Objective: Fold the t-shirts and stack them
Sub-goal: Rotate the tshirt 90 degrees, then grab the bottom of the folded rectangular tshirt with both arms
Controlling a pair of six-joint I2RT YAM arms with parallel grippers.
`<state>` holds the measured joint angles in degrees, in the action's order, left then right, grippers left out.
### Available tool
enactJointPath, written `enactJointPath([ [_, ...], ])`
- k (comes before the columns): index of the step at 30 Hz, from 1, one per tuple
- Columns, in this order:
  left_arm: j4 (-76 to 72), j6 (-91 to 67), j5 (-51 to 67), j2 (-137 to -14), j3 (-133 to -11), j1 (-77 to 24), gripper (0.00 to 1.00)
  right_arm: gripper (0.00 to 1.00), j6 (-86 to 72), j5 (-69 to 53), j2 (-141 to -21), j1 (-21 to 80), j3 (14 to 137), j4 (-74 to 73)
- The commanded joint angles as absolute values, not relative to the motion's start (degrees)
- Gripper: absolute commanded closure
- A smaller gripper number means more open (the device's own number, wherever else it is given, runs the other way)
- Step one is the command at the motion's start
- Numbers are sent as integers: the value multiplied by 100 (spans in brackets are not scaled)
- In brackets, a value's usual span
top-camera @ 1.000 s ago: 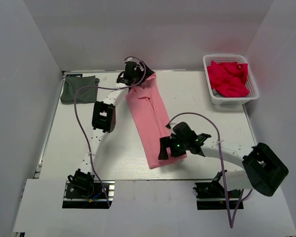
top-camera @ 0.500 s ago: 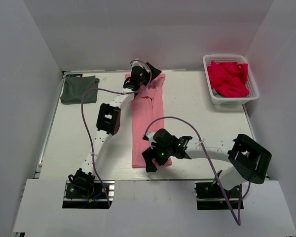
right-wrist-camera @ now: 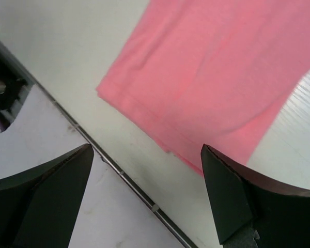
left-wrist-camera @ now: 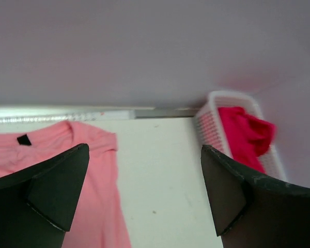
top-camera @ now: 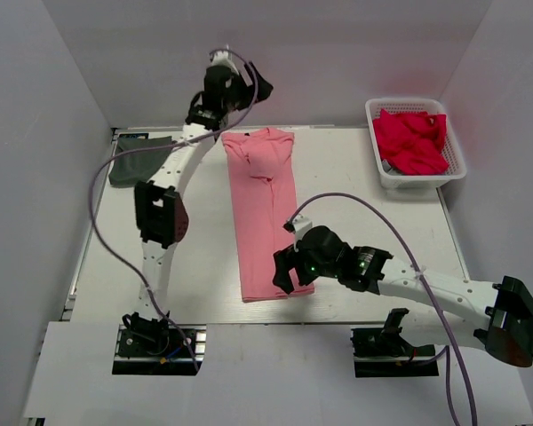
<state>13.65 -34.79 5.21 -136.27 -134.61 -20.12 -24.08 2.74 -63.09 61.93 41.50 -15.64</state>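
The near hem's free corner (top-camera: 246, 296) needs my left gripper, since my right gripper hovers by the other corner. I will bring my left gripper back from the shirt's far end and down onto it.
The salmon-pink t-shirt (top-camera: 266, 213) lies on the table folded into a long strip, collar at the far end. Its collar end shows in the left wrist view (left-wrist-camera: 51, 155) and its near hem in the right wrist view (right-wrist-camera: 212, 72). The dark grey t-shirt (top-camera: 142, 160) lies as a folded square at the far left. My left gripper (top-camera: 249, 87) is open and empty, raised above the shirt's far end. My right gripper (top-camera: 286, 275) is open and empty, just above the shirt's near hem.
A white basket (top-camera: 378, 169) with red cloth (top-camera: 413, 138) stands at the far right; it also shows in the left wrist view (left-wrist-camera: 209, 124). The table's near edge (right-wrist-camera: 119, 173) runs close below the shirt's hem. White walls enclose the table.
Both grippers have let go of the pink shirt, which now lies straight. The left gripper rose up and back toward the wall. The right gripper rose slightly above the hem.
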Motion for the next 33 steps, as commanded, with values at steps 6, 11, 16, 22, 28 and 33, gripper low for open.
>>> enactJointPath([
  [6,3012,-2926,878,-10911,-10894,-2188,1,10,-3154,1220,-6117,6126,4105,-2417],
  [11,2514,-3400,1229,-9109,-7076,-2452,1,10,-3735,1766,-6372,5863,3868,-2962],
  [16,2539,-3894,1599,-7333,-4819,-2970,1,10,-3718,1144,-6495,5555,3473,-2402],
  [22,2681,-4333,2135,-6600,-3332,-3664,1,10,-3569,150,-6478,5335,3138,-1821],
  [28,2531,-4500,1908,-7294,-3207,-4263,4,10,-3726,-246,-6706,5142,2971,-1521],
  [33,2751,-4500,1169,-7584,-3287,-4386,18,11,-3762,-325,-6767,4984,2865,-1433],
])
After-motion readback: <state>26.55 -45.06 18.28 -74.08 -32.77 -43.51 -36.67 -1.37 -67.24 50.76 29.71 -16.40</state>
